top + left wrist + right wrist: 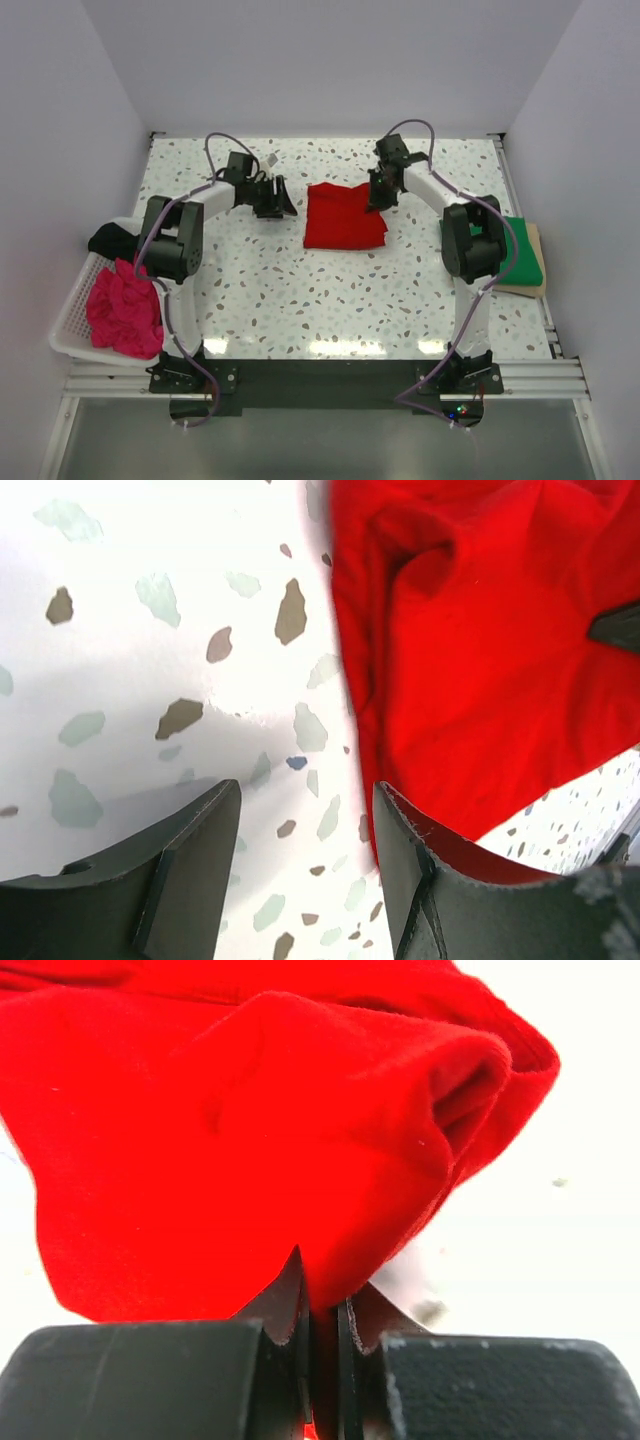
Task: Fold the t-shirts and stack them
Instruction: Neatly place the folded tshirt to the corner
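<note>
The red t-shirt (343, 216) is folded. My right gripper lifts it next, carries it to the right in the top view and releases it on top of the green t-shirt (524, 256).
The red t-shirt (343, 216) lies folded at the table's far middle. My right gripper (378, 196) is shut on its right edge; in the right wrist view a fold of red cloth (300, 1130) is pinched between the fingers (322, 1305). My left gripper (281, 203) is open and empty just left of the shirt; in the left wrist view its gripper (305, 825) stands over bare table beside the shirt's edge (470, 650). A green t-shirt (524, 256) lies folded at the right edge. The magenta t-shirt (124, 310) and black t-shirt (115, 240) lie crumpled in the basket.
A white slotted basket (78, 305) stands at the table's left edge. A folded tan t-shirt (535, 285) lies under the green shirt at the right edge. The speckled tabletop (320, 300) spreads between the arms and the red shirt.
</note>
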You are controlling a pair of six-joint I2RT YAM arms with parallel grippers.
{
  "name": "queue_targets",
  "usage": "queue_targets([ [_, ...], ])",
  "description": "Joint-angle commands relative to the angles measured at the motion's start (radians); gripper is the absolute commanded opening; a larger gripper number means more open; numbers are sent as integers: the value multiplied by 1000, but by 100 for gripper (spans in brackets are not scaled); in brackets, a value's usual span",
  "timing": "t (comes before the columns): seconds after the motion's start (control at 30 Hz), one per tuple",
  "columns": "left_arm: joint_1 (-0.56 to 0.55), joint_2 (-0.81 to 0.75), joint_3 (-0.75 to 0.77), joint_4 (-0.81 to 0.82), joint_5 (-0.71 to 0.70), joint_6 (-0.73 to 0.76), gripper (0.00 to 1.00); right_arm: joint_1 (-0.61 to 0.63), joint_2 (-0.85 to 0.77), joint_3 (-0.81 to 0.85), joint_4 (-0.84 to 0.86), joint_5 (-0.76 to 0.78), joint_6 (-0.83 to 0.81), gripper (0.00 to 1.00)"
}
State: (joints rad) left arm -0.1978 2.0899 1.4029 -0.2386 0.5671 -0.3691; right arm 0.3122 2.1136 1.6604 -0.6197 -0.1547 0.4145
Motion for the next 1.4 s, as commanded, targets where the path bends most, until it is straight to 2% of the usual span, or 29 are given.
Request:
queue_targets([
  [0.0, 5, -83, -16, -14, -16, -13, 60, 10, -38, 99, -291, 182, -127, 0],
  [0.23, 8, -116, -56, -7, -16, -11, 60, 77, -35, 116, -417, 380, -223, 0],
  [0.37, 8, -134, -84, 7, -12, -13, 60, 119, -46, 55, -419, 519, -206, 0],
  [0.47, 9, -146, -99, 12, -7, -13, 60, 134, -61, 27, -411, 569, -177, 0],
  [0.7, 14, -163, -117, 24, 8, -19, 60, 134, -170, -16, -433, 615, -195, 0],
  [0.87, 14, -174, -142, 45, 22, -31, 60, 123, -254, -28, -448, 618, -285, 0],
  [1.37, 15, -177, -166, 64, 45, -39, 59, 39, -457, -10, -618, 719, -379, 0],
])
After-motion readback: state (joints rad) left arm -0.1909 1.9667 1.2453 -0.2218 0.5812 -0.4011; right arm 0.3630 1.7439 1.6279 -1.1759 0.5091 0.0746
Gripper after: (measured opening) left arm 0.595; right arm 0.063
